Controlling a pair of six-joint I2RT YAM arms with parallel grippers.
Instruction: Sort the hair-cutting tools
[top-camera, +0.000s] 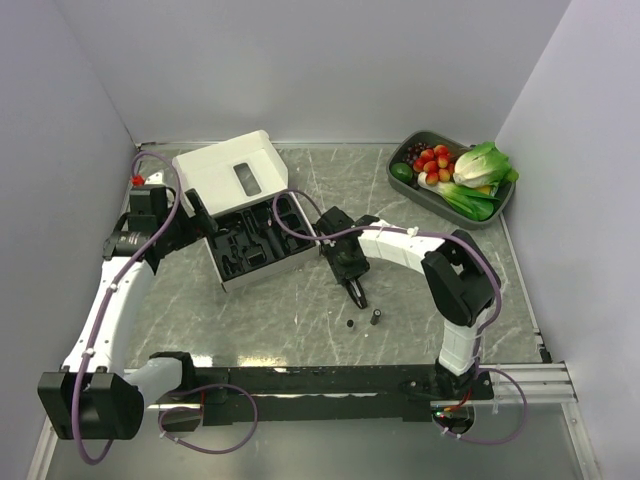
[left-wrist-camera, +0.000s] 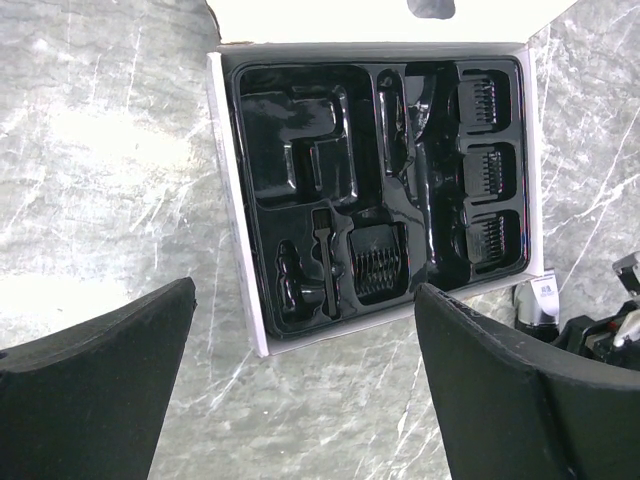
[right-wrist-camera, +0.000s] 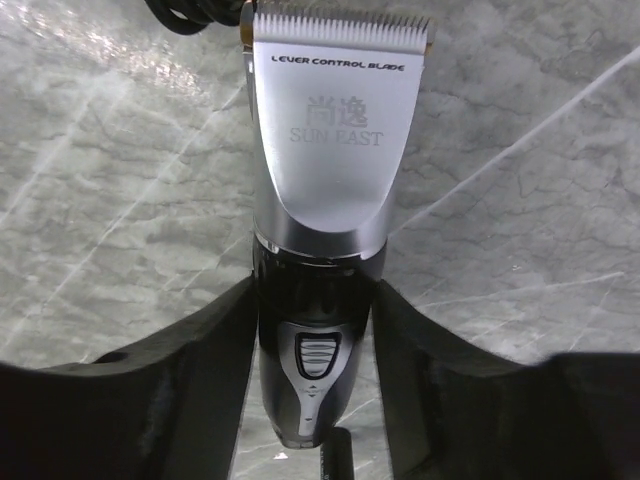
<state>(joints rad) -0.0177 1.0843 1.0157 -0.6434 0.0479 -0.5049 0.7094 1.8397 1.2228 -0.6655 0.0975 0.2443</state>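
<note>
My right gripper lifts next, swings outward over the tray (left-wrist-camera: 300, 150) and lowers the clipper into the long, empty slot beside the comb attachments.
My right gripper (top-camera: 350, 280) is shut on the slim black hair clipper (top-camera: 357, 294), just right of the box, low over the table. In the right wrist view the clipper's silver blade head (right-wrist-camera: 330, 150) points away and its black body sits clamped between the fingers (right-wrist-camera: 200, 380). Two tiny black cylindrical bits (top-camera: 350, 324) (top-camera: 376, 316) lie on the table just below that gripper. My left gripper (top-camera: 200, 218) is open and empty at the left end of the black moulded tray (left-wrist-camera: 300, 150), which holds several comb attachments (left-wrist-camera: 378, 262). The clipper head also shows at the right of the left wrist view (left-wrist-camera: 535, 300).
The tray sits in a white cardboard box (top-camera: 225, 170) with its lid raised, at the back left. A dark dish (top-camera: 405, 155) of vegetables and red fruit stands at the back right. Purple cables loop over both arms. Walls close in the table on three sides.
</note>
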